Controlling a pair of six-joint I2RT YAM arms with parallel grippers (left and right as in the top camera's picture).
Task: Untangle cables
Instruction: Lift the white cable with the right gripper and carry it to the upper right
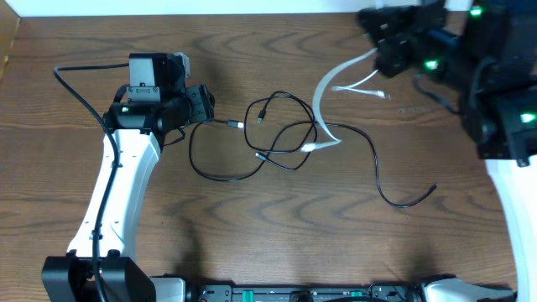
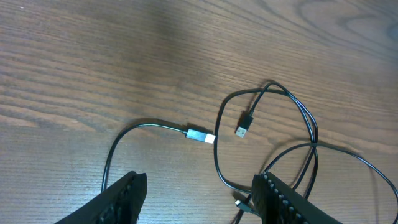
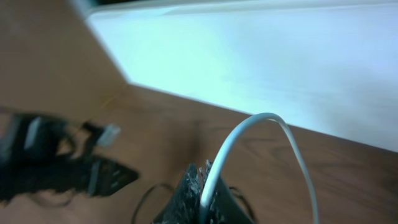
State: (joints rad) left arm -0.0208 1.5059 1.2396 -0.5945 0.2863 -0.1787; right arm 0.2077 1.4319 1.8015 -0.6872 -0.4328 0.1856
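Next, the white cable (image 1: 323,101) in my right gripper goes from over the black loops to the right in the overhead view. It then goes down near the table's edge by the wall.
Black cables (image 1: 277,138) lie tangled in loops at the table's middle, one tail running right to a plug end (image 1: 433,189). A white cable (image 1: 323,101) hangs in the air from my right gripper (image 1: 379,52), which is shut on it at the back right; in the right wrist view the white cable (image 3: 249,134) arcs out of the closed jaws (image 3: 204,186). My left gripper (image 1: 205,105) is open, low over the table left of the tangle. In the left wrist view a black cable with a silver plug (image 2: 200,135) and another plug (image 2: 244,127) lie ahead of the open jaws (image 2: 198,199).
The wooden table (image 1: 277,243) runs to a white wall edge at the back (image 3: 261,56). The thick black wire of the left arm (image 1: 80,92) loops at the far left. The right arm's body (image 1: 495,92) fills the back right corner.
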